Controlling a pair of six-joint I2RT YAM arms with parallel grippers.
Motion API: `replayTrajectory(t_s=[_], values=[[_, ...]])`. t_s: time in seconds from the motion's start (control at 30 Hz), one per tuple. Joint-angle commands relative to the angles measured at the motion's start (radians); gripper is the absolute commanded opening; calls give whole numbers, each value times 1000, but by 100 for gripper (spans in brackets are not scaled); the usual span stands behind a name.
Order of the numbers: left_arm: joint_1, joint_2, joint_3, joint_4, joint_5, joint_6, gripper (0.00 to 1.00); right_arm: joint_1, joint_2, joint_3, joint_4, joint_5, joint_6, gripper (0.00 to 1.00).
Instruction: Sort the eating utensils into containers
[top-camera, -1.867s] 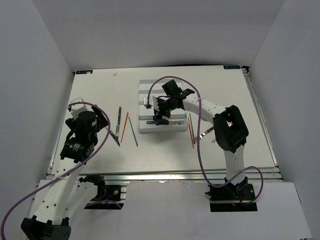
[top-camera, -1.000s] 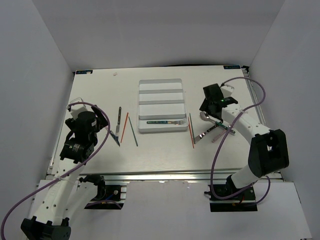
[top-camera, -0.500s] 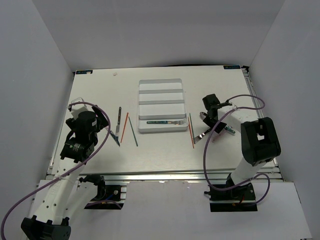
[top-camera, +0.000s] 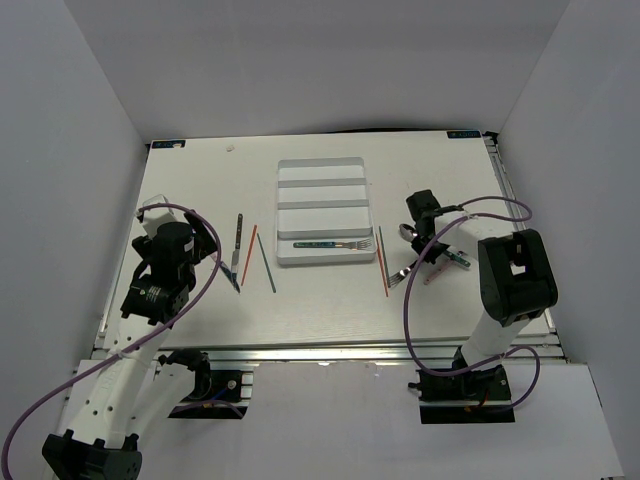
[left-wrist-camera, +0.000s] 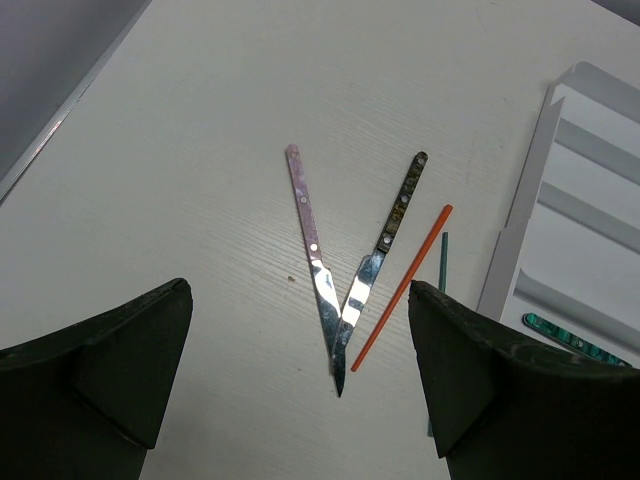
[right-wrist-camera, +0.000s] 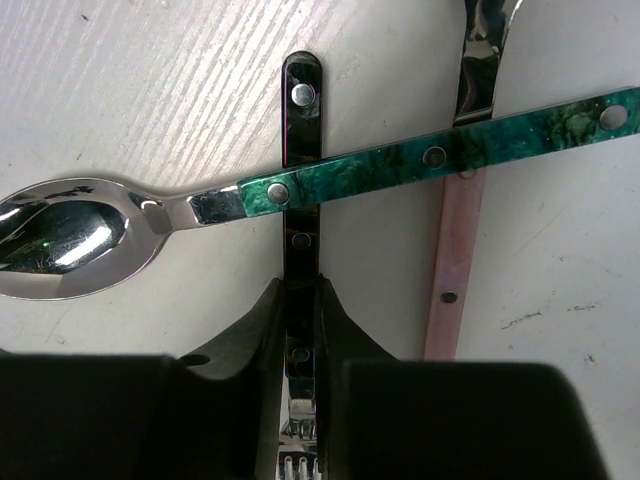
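This fork needs to go up, then left in the top view over to the tray's nearest section (top-camera: 328, 239). My right gripper will lower it there and release it beside the fork already in that section.
My right gripper (right-wrist-camera: 303, 335) is shut on the black riveted handle of a dark-handled fork (right-wrist-camera: 301, 130), whose tines show between the fingers (right-wrist-camera: 258, 340). A green-handled spoon (right-wrist-camera: 400, 165) lies across that handle, with a pink-handled piece (right-wrist-camera: 455, 260) beside it. This cluster lies right of the white tray (top-camera: 322, 165), where my right gripper (top-camera: 424, 246) is low over the table. A green-handled fork (top-camera: 330, 243) lies in the tray's nearest compartment. My left gripper (left-wrist-camera: 300, 400) hangs open above a pink-handled knife (left-wrist-camera: 303, 205) and a dark-handled knife (left-wrist-camera: 397, 210), whose blade tips meet.
An orange chopstick (left-wrist-camera: 400, 290) and a dark teal chopstick (left-wrist-camera: 442, 262) lie between the knives and the tray's left wall (left-wrist-camera: 525, 220). Two more chopsticks (top-camera: 382, 262) lie just right of the tray. White walls enclose the table.
My right arm left the tray, swung to the pile on its right, came down and closed its jaws on the dark fork handle. The left arm stayed still.
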Motion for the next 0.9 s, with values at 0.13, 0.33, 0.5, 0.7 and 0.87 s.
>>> replayTrajectory(t_s=[0.13,0.33,0.5,0.7,0.87], values=[[-5,2,1,2,3,5,98,-19,-48,71,-104,-23,53,0],[-5,-5,0,2,-3,3,98,-19,-209,2,19,-187,-7,0],[-5,1,3,2,-3,3,98,-19,-340,-41,66,-269,16,0],[-5,-2,3,0,-7,3,98,-21,-463,-79,126,-356,55,0],[-6,2,3,-1,-7,3,98,-16,-526,-163,485,-459,-42,0]])
